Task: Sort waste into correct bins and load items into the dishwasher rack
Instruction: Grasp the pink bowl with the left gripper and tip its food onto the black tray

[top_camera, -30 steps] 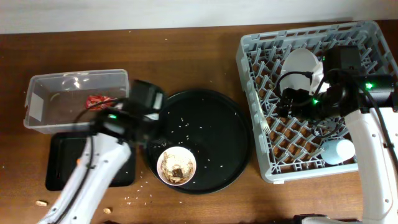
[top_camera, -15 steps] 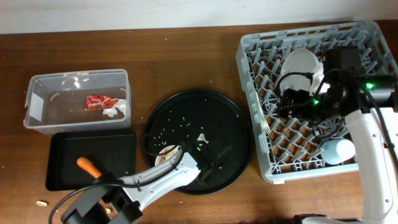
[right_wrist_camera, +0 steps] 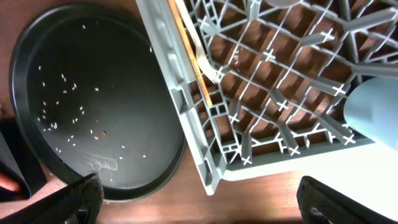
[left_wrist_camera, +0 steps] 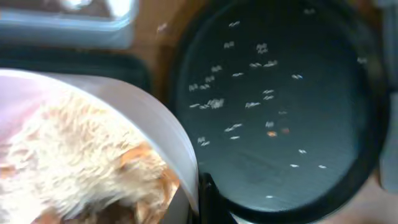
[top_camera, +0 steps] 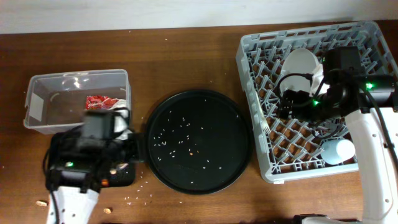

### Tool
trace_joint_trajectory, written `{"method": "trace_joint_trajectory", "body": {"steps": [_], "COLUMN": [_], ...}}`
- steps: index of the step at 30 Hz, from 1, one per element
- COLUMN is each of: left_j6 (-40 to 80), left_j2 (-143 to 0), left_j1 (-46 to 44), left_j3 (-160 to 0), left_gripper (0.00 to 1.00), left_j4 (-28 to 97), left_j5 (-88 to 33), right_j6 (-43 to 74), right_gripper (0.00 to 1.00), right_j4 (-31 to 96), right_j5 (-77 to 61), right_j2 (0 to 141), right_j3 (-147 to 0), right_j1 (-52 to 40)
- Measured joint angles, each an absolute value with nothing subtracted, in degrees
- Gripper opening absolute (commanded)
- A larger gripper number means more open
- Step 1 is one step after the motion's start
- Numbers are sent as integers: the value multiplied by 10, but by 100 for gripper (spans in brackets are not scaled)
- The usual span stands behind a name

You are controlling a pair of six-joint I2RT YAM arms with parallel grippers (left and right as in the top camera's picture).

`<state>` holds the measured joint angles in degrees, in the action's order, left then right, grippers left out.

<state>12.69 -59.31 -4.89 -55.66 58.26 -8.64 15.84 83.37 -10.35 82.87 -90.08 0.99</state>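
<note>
The white bowl holds scraps, so it tips over the black bin next in my left gripper, then swings to the rack wires beside the white plate for release.
My left gripper (left_wrist_camera: pixel 200 202) is shut on the rim of the white bowl (left_wrist_camera: pixel 134 109), which holds beige-brown food scraps (left_wrist_camera: pixel 81 168). Overhead, the left arm (top_camera: pixel 93 140) hangs over the black bin (top_camera: pixel 62 171) and hides most of the bowl. The clear tub (top_camera: pixel 43 102) holds the red snack wrapper (top_camera: pixel 96 100). My right gripper (right_wrist_camera: pixel 211 205) stands open above the front-left corner of the dishwasher rack (top_camera: pixel 252 93). In the rack are the white plate (top_camera: pixel 300 62), a light-blue cup (top_camera: pixel 339 150), the fork (right_wrist_camera: pixel 208 71) and the chopstick (right_wrist_camera: pixel 189 50).
The large round black tray (top_camera: pixel 198 142) lies between bins and rack, dotted with rice grains (top_camera: pixel 180 134). A small scrap (top_camera: pixel 41 203) and loose grains (top_camera: pixel 132 200) lie on the wooden table near its front edge.
The bowl has left the round tray; my left gripper closed on it and carried it left over the black bin. The right arm has not moved.
</note>
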Motion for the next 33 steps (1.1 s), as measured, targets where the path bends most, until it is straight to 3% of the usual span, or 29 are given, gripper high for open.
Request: {"method": "trace_joint_trajectory", "body": {"steps": [5, 9, 15, 16, 21, 33], "left_j6": [0, -83, -135, -144, -151, -182], "left_j2": [-591, -590, -641, -643, -643, -705], "left_j1": [188, 321, 360, 382, 481, 527], "left_j3": [-412, -355, -319, -318, -317, -316], "left_gripper": [0, 0, 0, 0, 0, 0], "left_j4": [450, 407, 343, 342, 355, 315], "left_j5": [-320, -493, -641, -709, -800, -827], "right_j6": [158, 158, 158, 158, 158, 158], "right_gripper": [99, 99, 99, 99, 99, 99], "right_j4": [834, 834, 837, 839, 841, 841], "right_j5": [-103, -103, -103, -103, -103, -103], "right_j2": [829, 829, 829, 829, 829, 829], "right_j3": [-901, -901, -901, -901, -901, -901], "right_j1": [10, 10, 10, 10, 10, 10]}}
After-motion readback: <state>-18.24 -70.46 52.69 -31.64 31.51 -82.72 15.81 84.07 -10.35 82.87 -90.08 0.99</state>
